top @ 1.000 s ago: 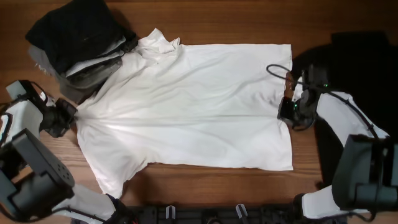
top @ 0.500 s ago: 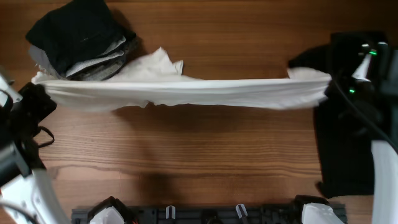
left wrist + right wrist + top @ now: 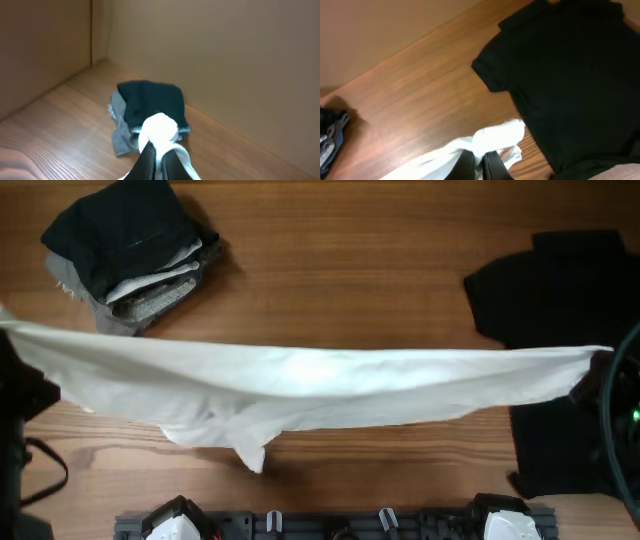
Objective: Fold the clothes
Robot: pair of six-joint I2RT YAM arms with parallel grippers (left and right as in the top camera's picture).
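Observation:
The table beside the folded pile is bare, so I need to carry the T-shirt's end outward and down there next with my left gripper and let it go.
A white T-shirt [image 3: 300, 385] hangs stretched in the air across the table, held at both ends. My left gripper [image 3: 159, 159] is shut on its left end, which bunches white above the fingers [image 3: 158, 131]. My right gripper [image 3: 481, 161] is shut on its right end [image 3: 497, 136]. In the overhead view the grippers sit at the far left [image 3: 20, 385] and far right [image 3: 598, 375] edges. A sleeve [image 3: 250, 450] dangles low at the front.
A pile of folded dark and grey clothes [image 3: 130, 245] lies at the back left, and shows in the left wrist view [image 3: 150, 107]. A black shirt [image 3: 560, 330] lies spread at the right, and shows in the right wrist view [image 3: 570, 65]. Bare wooden table [image 3: 340, 270] lies between them.
Both grippers lifted the white T-shirt off the table, where it lay flat, and carried it stretched taut high into the air. It now hangs higher and nearer the camera.

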